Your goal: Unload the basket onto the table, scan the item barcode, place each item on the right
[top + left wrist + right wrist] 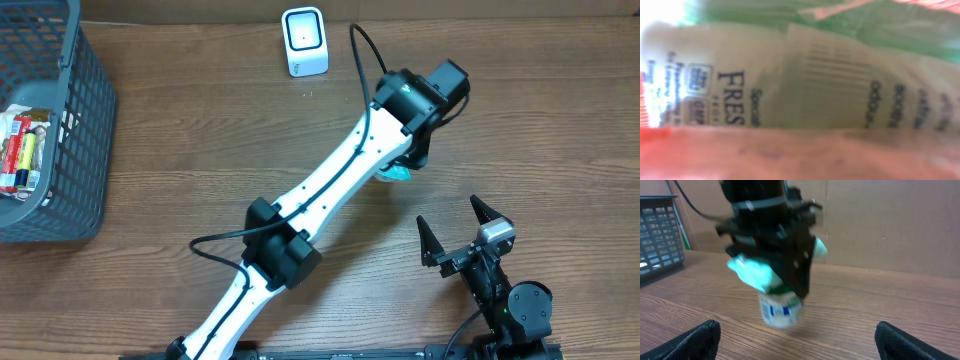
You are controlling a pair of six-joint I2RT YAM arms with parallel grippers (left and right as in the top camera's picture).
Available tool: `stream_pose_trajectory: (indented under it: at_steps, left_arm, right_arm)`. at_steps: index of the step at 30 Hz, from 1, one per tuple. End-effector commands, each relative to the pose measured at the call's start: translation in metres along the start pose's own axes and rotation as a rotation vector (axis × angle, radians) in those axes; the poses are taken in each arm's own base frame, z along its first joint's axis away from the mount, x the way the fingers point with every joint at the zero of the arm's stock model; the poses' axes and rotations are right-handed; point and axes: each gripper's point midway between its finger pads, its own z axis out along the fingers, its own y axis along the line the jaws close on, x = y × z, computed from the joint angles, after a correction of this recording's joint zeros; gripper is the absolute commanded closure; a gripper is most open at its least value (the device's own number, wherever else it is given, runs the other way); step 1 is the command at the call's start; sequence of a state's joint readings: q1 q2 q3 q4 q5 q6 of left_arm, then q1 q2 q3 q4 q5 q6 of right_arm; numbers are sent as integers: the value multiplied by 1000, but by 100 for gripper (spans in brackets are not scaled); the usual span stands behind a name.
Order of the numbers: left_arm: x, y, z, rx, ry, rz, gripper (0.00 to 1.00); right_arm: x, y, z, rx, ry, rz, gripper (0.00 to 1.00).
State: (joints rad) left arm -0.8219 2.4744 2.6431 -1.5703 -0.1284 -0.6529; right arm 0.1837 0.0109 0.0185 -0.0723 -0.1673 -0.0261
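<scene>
The bare wood is below my left gripper, close under the pack's bottom, so next the gripper needs to go down a little, put the hanging pack on the wood and let go.
The item point(780, 309) is a white pack with a blue label and a green top. It hangs upright low over the table, and whether it touches the wood I cannot tell. My left gripper point(784, 282) is shut on its upper part. From overhead only a teal corner of the item point(398, 174) shows under the left gripper point(408, 158). In the left wrist view the item's label point(740, 85) fills the frame, with its barcode point(836, 65) blurred. My right gripper point(462, 226) stands open and holds nothing, its fingers wide apart in its own view point(800, 341). The white scanner point(304, 42) stands at the table's far edge.
A dark mesh basket point(82, 120) with several packaged goods sits at the left edge, and its corner point(660, 235) shows in the right wrist view. A black cable point(362, 55) runs from the left arm near the scanner. Behind the table is a cardboard wall point(890, 225).
</scene>
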Motion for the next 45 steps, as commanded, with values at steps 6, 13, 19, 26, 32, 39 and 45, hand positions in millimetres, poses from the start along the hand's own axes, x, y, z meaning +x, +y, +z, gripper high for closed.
stream_pose_trajectory:
  at_steps: [6,13,19,26,32,39,45]
  left_arm:
    - [-8,-12,25,23,-6,-67,72]
    - [-9,-24,39,37,-10,-56,72]
    - [-3,-30,56,25,8,-42,71]
    - [2,-34,68,14,23,-27,69]
    - [6,-33,72,7,39,-7,62]
    - [11,-29,71,-10,63,-2,19]
    - [16,-32,69,13,86,20,11]
  right_arm:
    - [3,-1,0,7,0,4,0]
    - [3,-1,0,7,0,4,0]
    - [3,-1,0,7,0,4,0]
    - [3,-1,0,6,0,4,0]
    - [3,-1,0,7,0,4,0]
    - [3,-1,0,6,0,4,0]
    - [3,-1,0,7,0,4,0]
